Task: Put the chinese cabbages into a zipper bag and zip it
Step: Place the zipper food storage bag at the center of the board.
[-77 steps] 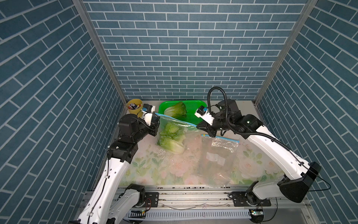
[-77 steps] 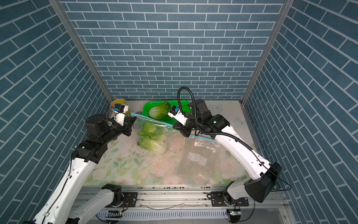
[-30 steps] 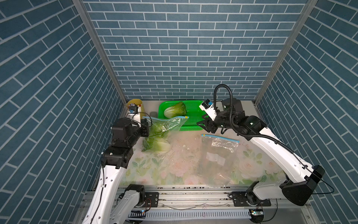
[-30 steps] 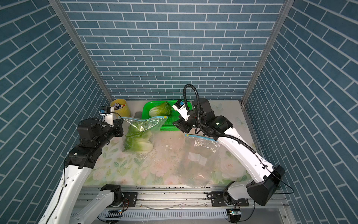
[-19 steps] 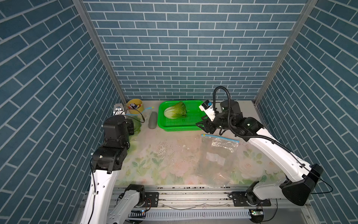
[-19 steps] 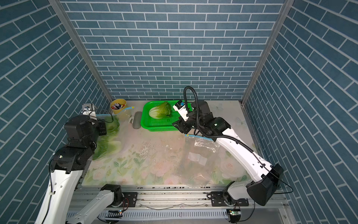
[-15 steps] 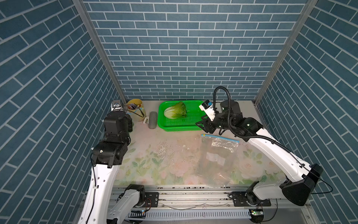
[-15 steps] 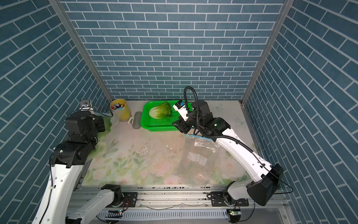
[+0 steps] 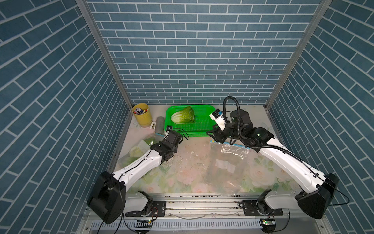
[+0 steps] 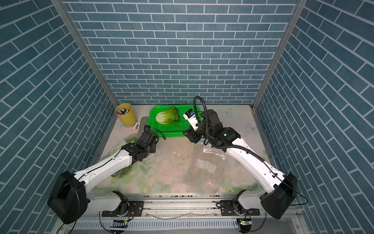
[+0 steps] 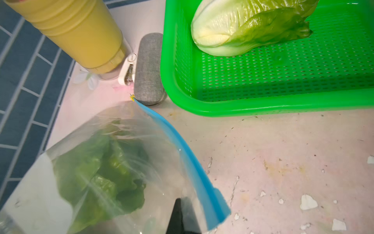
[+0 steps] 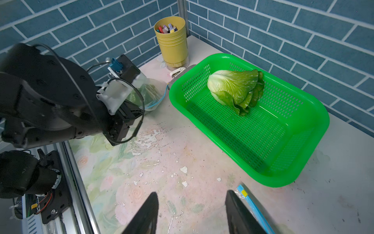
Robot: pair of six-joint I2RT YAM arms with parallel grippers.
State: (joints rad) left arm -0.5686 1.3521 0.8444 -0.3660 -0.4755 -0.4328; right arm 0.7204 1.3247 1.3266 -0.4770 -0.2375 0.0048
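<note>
The blue zip strip (image 11: 182, 154) is still curved, so my left gripper will next move outward to the green basket's corner by the grey case (image 11: 186, 104) and let go of the film there.
One chinese cabbage (image 9: 183, 115) lies in the green basket (image 9: 194, 136) at the back. It also shows in a top view (image 10: 168, 115) and in the right wrist view (image 12: 234, 87). A clear zipper bag (image 9: 139, 149) with green cabbage leaves inside lies at the table's left edge, its blue zip strip (image 11: 182, 154) curving along the top. My left gripper (image 11: 178, 204) is shut on the bag's film near the zip's end. My right gripper (image 12: 191, 192) hangs open and empty over the table, just in front of the basket.
A second, empty zipper bag (image 9: 226, 162) lies flat at centre-right, its blue zip end (image 12: 251, 202) beside my right fingers. A yellow cup of pens (image 9: 142, 115), a grey case (image 9: 159, 125) and a small white clip stand at the back left. Brick walls close three sides.
My left arm has carried the filled bag from the middle to the left edge and has come down low over it. The right arm has barely moved.
</note>
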